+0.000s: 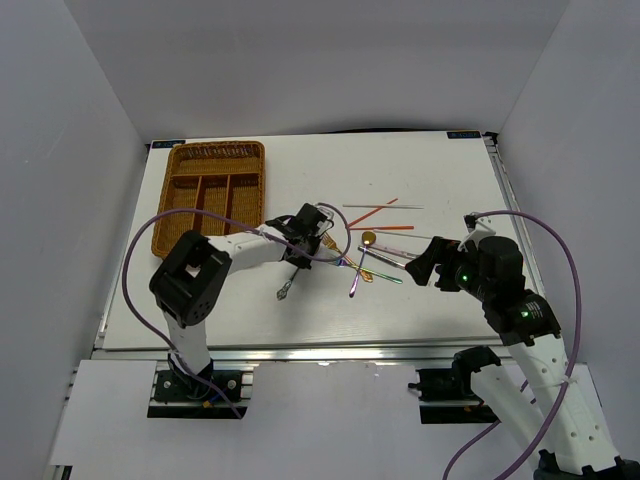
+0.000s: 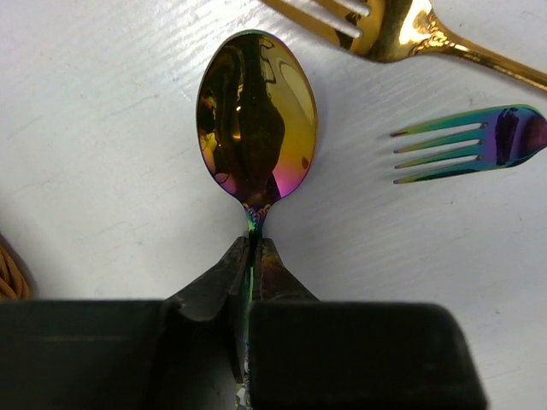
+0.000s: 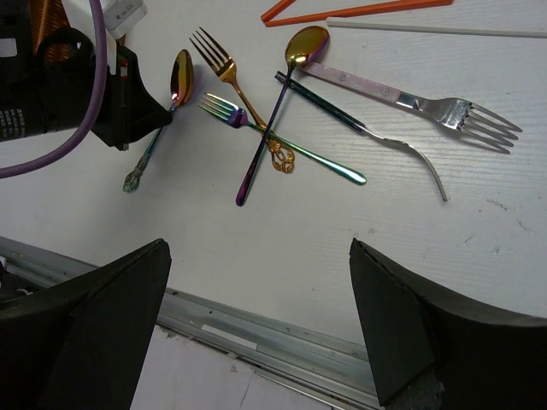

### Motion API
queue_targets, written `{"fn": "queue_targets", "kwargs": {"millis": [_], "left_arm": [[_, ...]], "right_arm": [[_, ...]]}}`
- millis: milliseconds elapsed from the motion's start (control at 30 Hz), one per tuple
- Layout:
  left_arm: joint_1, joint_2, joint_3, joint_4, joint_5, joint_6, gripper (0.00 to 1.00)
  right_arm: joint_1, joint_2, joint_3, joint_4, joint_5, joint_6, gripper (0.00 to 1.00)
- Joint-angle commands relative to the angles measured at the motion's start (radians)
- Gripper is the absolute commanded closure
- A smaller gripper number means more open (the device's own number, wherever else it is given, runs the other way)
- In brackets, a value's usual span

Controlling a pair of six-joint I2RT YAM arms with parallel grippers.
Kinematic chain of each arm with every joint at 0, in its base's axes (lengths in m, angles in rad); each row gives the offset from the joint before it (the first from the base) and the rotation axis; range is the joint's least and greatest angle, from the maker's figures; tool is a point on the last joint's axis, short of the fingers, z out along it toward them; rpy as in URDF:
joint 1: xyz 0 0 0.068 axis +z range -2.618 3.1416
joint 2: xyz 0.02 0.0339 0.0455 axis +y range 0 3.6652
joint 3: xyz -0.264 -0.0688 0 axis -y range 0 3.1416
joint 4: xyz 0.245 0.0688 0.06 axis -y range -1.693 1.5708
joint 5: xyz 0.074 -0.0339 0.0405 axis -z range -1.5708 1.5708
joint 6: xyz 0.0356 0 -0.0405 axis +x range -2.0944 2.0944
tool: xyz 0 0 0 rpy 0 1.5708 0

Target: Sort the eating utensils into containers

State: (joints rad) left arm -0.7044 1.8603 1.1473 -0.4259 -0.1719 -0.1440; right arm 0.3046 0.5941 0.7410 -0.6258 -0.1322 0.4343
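Note:
The left gripper lifts the spoon outward over the wicker tray's empty section nearest the loose utensils next, then lowers the spoon.
My left gripper [image 1: 305, 238] is shut on the neck of an iridescent purple-rainbow spoon [image 2: 256, 120]; its jaws pinch the handle just below the bowl [image 2: 254, 256]. The handle end sticks out toward the near edge [image 1: 285, 292]. I cannot tell whether the spoon is touching the table. The wicker tray [image 1: 165, 200] lies at the far left and looks empty. My right gripper [image 3: 256, 248] is open and empty, near the table's front edge [image 1: 425, 265]. Loose utensils lie between the arms: a gold fork [image 3: 231, 77], a rainbow fork [image 3: 291, 152], a purple-handled spoon [image 3: 261, 141] and a silver fork [image 3: 402, 92].
Red chopsticks [image 1: 372, 212] and a white chopstick [image 1: 385, 207] lie beyond the pile. A thin dark-handled utensil [image 3: 376, 134] lies beside the silver fork. The metal rail [image 3: 256, 325] marks the near edge. White walls enclose the table. The left arm's purple cable [image 3: 90, 102] loops nearby.

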Motion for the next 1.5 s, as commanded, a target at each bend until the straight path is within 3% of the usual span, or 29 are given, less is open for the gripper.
{"fn": "queue_targets", "kwargs": {"millis": [0, 233, 467, 600, 800, 967, 1233, 1467], "left_arm": [[-0.009, 0.022, -0.046, -0.157, 0.026, -0.057, 1.00], [-0.007, -0.182, 0.017, -0.142, -0.116, -0.137, 1.00], [0.061, -0.265, 0.163, -0.191, -0.189, -0.126, 1.00], [0.169, -0.239, 0.255, -0.211, -0.230, -0.082, 1.00], [0.373, -0.069, 0.478, -0.267, -0.233, -0.009, 1.00], [0.444, 0.109, 0.626, -0.321, -0.206, 0.030, 1.00], [0.471, 0.148, 0.577, -0.283, -0.086, 0.018, 1.00], [0.473, 0.108, 0.534, -0.298, -0.100, 0.012, 0.61]], "right_arm": [[0.005, -0.007, 0.034, 0.024, -0.010, -0.002, 0.11], [0.005, -0.008, 0.035, 0.018, 0.009, -0.005, 0.11], [0.005, 0.000, 0.050, 0.002, 0.025, -0.019, 0.11], [0.005, 0.006, 0.063, -0.009, 0.040, -0.034, 0.11], [0.005, 0.035, 0.090, -0.022, 0.039, -0.052, 0.11], [0.005, 0.050, 0.106, -0.031, 0.042, -0.066, 0.11], [0.005, 0.093, 0.086, 0.015, 0.034, -0.057, 0.11], [0.005, 0.168, 0.038, 0.093, -0.035, -0.028, 0.11]]}}
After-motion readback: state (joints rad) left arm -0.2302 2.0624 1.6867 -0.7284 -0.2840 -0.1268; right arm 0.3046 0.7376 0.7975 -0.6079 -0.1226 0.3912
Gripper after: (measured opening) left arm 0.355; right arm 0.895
